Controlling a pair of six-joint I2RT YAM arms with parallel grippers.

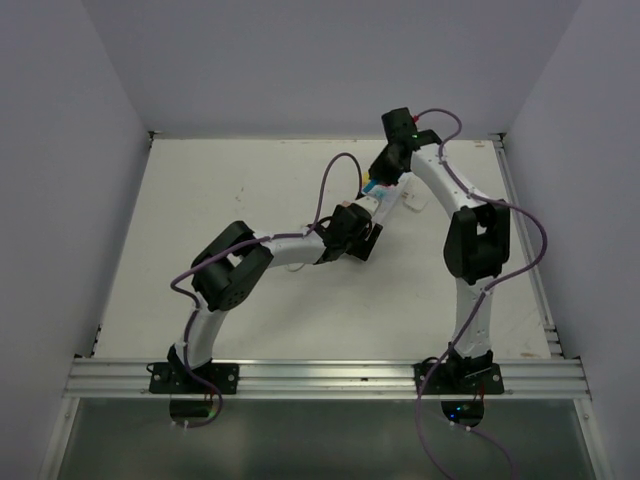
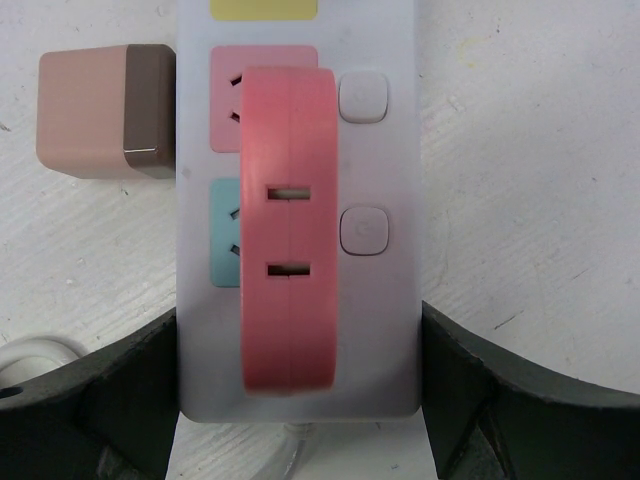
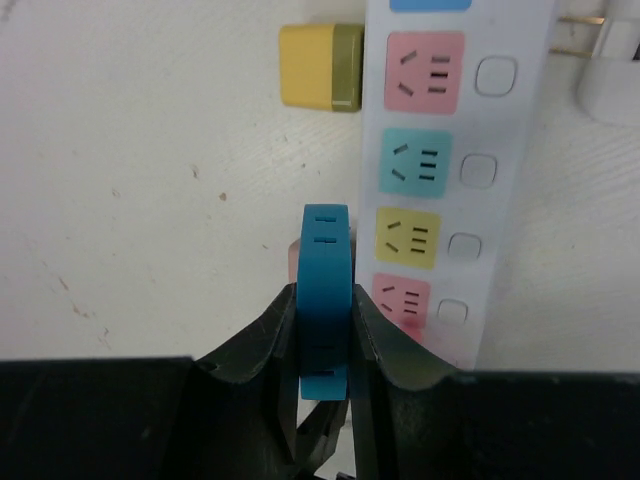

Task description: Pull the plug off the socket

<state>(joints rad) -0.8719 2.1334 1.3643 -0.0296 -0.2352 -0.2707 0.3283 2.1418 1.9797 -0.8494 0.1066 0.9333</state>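
Next, my right gripper carries the plug across the socket and releases it, as bare tabletop near the adapter (image 1: 420, 235) lies back and to its right in the top view.
The socket, a long white power strip (image 2: 385, 330) (image 3: 510, 150) (image 1: 384, 203), lies mid-table with pink, teal and yellow outlet faces. A pink plug (image 2: 290, 230) sits plugged in near its cord end. My left gripper (image 2: 300, 400) (image 1: 350, 232) is open around that end, one dark finger at each long side. My right gripper (image 3: 325, 330) (image 1: 378, 180) is shut on a blue plug (image 3: 326, 290) (image 1: 368, 187), held beside the strip's left edge and clear of the outlet faces. Its prongs are hidden.
A pink-and-brown cube (image 2: 105, 110) lies left of the strip and a yellow cube (image 3: 320, 65) farther along it. A white adapter (image 3: 605, 65) with bare prongs rests on the strip's other side. The white cord (image 2: 30, 355) loops near my left fingers. Walls enclose the table.
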